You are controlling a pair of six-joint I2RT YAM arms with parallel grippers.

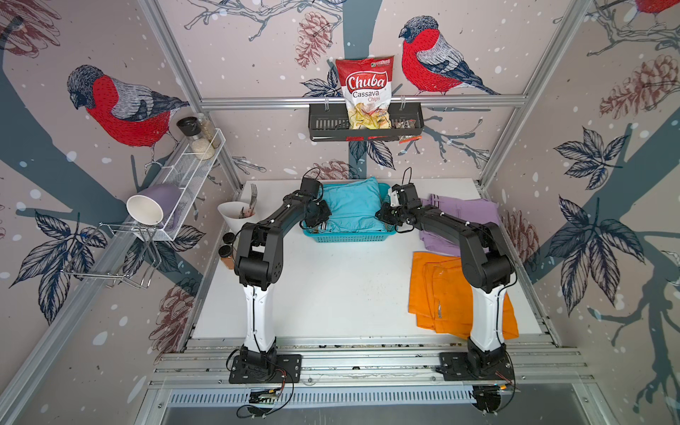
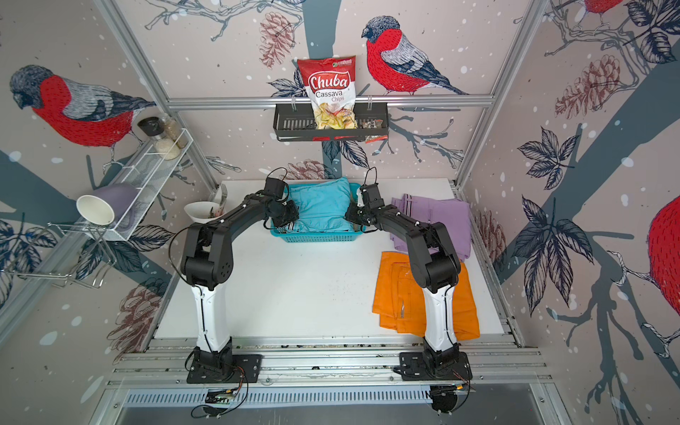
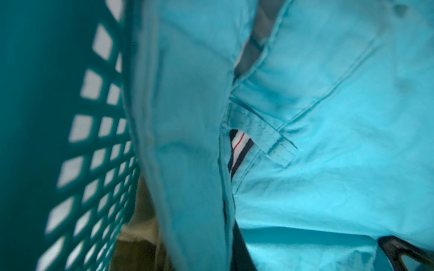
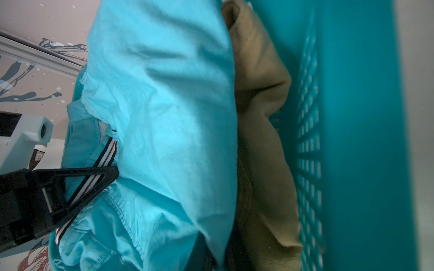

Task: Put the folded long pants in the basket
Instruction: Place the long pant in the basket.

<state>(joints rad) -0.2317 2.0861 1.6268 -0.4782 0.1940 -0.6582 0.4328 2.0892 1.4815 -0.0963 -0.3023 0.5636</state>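
The edge of the turquoise pants goes back and toward the basket's side by the lilac pants next. My right gripper releases it there, as khaki cloth shows bare.
The turquoise folded long pants (image 1: 353,206) (image 2: 322,206) lie in the teal basket (image 1: 349,238) (image 2: 319,238) at the table's back, bulging above its rim. Under them in the basket lie khaki pants (image 4: 258,140) (image 3: 136,246). My left gripper (image 1: 319,218) (image 3: 199,258) is at the basket's left side, shut on a fold of the turquoise cloth. At the basket's right side, my right gripper (image 1: 385,215) (image 4: 211,258) is shut on the opposite edge of the same pants. Lilac pants (image 1: 463,211) and orange pants (image 1: 438,290) lie on the table at the right, partly under my right arm.
A white bowl with a fork (image 1: 235,217) and two small jars (image 1: 226,250) stand left of the basket. A black rack with a chips bag (image 1: 364,125) hangs on the back wall. A white wire shelf (image 1: 191,176) with a purple cup (image 1: 151,206) is on the left wall.
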